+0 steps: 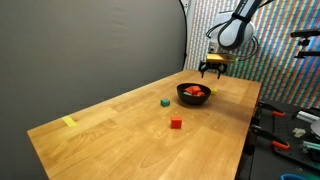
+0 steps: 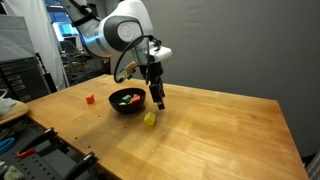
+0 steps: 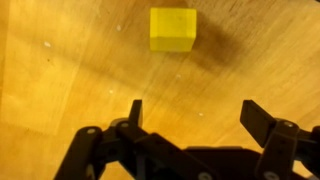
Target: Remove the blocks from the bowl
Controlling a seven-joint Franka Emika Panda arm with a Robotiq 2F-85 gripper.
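Observation:
Next, my gripper moves across to the black bowl and lowers onto the green block inside it, since the small block can fit between my open fingers.
The black bowl (image 1: 192, 101) stands near the far end of the wooden table and also shows in the other exterior view (image 2: 125, 108). It holds red and green blocks (image 1: 195, 91) (image 2: 127, 98). A yellow block (image 2: 150, 119) lies on the table beside the bowl, and the wrist view shows it too (image 3: 173, 28). A green block (image 1: 165, 102) and a red block (image 1: 176, 123) (image 2: 89, 99) lie on the table apart from the bowl. My gripper (image 3: 195, 110) is open and empty. It hovers above the yellow block, next to the bowl (image 1: 212, 68) (image 2: 158, 100).
A flat yellow tape strip (image 1: 69, 122) lies near the table's near corner. A bench with tools and clutter (image 1: 295, 125) stands past the table's edge. A dark curtain (image 1: 90, 45) hangs behind the table.

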